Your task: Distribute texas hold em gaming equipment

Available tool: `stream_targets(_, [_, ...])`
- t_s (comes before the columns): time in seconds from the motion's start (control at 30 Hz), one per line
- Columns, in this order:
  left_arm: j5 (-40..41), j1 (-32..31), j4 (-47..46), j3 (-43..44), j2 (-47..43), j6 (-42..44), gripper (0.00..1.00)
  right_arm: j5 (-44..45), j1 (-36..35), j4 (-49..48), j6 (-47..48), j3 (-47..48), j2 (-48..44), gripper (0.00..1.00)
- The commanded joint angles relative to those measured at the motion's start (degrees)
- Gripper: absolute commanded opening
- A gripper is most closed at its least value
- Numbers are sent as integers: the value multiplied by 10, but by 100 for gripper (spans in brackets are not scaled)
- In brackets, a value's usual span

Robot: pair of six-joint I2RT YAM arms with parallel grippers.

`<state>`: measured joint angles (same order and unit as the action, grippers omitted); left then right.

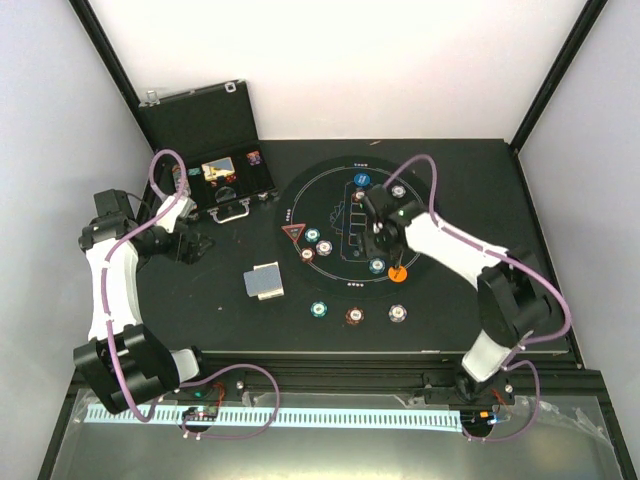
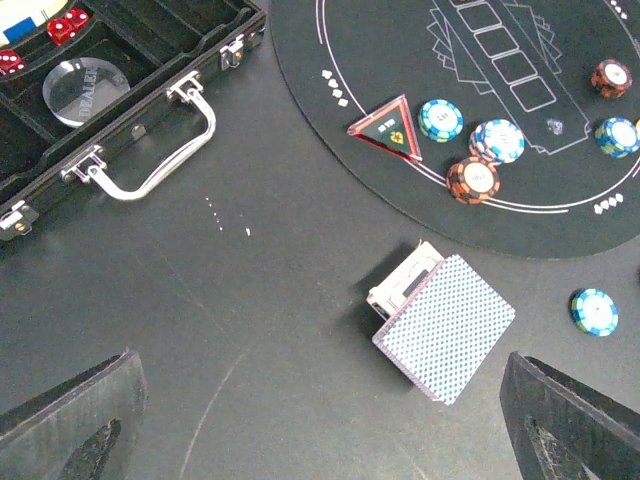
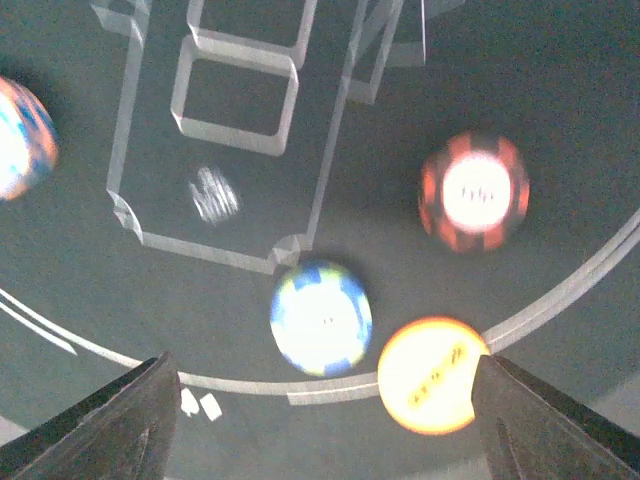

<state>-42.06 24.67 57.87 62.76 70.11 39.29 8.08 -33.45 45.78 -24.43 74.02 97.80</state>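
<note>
I will move my right gripper back past the orange disc [image 3: 432,374] next, then down to the grey chip at the end of the row.
A deck of playing cards [image 2: 445,325] with a dotted blue-grey back lies on its box on the bare table [image 1: 264,281], left of the round black mat [image 1: 340,215]. My left gripper [image 2: 320,445] hovers open and empty above the table near the deck [image 1: 195,245]. On the mat sit a red triangle marker [image 2: 388,128], teal chips [image 2: 440,120] and a brown chip [image 2: 473,179]. My right gripper [image 3: 325,430] is open over the mat, just right of its middle [image 1: 385,248]. A teal chip [image 3: 321,318] and an orange disc [image 3: 432,374] lie flat just ahead of its fingers, untouched.
The black hard case [image 1: 205,125] stands open at the back left, its handle [image 2: 160,150] facing the table's front edge; a clear round button [image 2: 85,90] and red dice [image 2: 68,25] lie inside. Teal [image 1: 318,310], brown [image 1: 354,315] and grey [image 1: 398,314] chips line the mat's near edge.
</note>
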Motion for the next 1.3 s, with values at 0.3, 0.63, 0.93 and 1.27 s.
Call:
stream_targets(0.3, [22, 1, 53, 17, 17, 100, 99, 0, -78, -33, -142, -284, -205, 91])
stream_targets(0.63, [13, 1, 58, 59, 49, 106, 99, -39, -100, -66, -163, -362, -215, 90])
stream_targets(0.93, [23, 1, 42, 38, 36, 108, 99, -39, -108, -91, -162, -372, -186, 70])
stream_targets(1.27, [18, 1, 49, 36, 18, 121, 99, -29, -109, -72, -157, -364, -194, 48])
